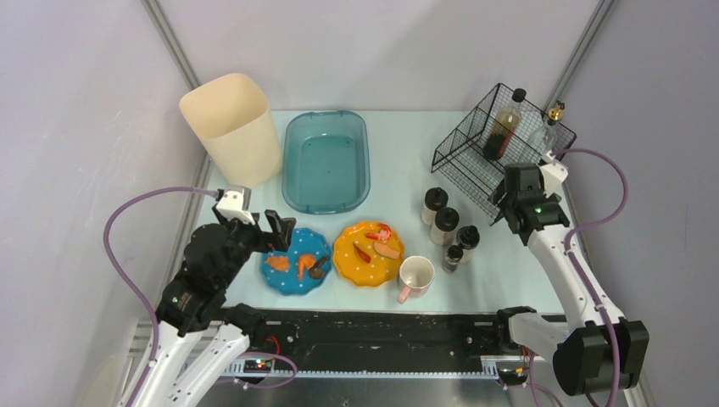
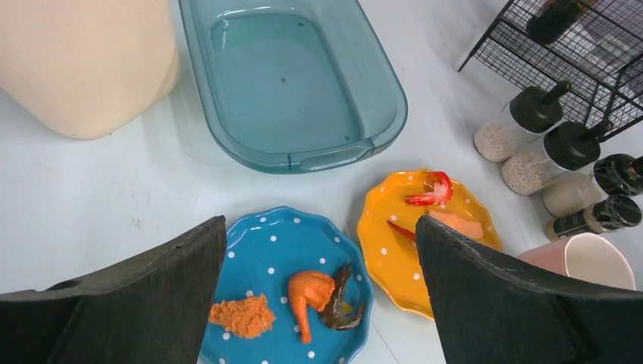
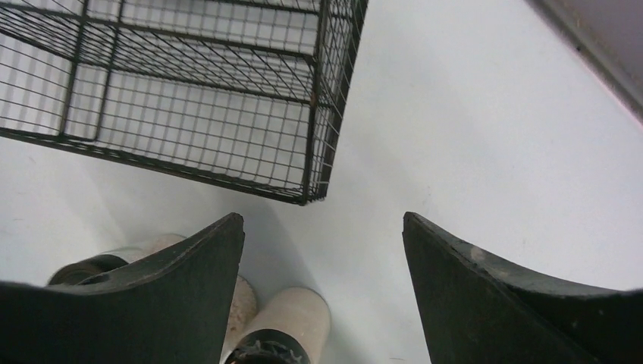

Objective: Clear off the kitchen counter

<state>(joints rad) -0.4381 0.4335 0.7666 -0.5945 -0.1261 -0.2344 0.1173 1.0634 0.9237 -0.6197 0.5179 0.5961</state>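
The wire basket's near corner (image 3: 309, 167) is just past my fingers, so my right gripper will go down and outward next to straddle that corner wire.
On the pale blue kitchen counter (image 1: 398, 144) lie a blue dotted plate (image 1: 295, 263) with orange and dark food scraps, an orange dotted plate (image 1: 367, 254) with red and pink scraps, a pink-handled mug (image 1: 416, 276) and several dark-capped spice bottles (image 1: 443, 225). My left gripper (image 1: 280, 231) hangs open over the blue plate (image 2: 280, 250), holding nothing; the orange plate (image 2: 394, 235) shows beside its right finger. My right gripper (image 1: 509, 203) is open and empty above bare counter (image 3: 493, 152), between the bottles (image 3: 292, 318) and the wire basket (image 3: 189, 114).
A teal basin (image 1: 326, 161) and a cream bin (image 1: 233, 127) stand at the back left. The black wire basket (image 1: 475, 144) at the back right holds a dark bottle (image 1: 504, 127); a gold-capped glass bottle (image 1: 551, 123) is at its right edge. Grey walls enclose three sides.
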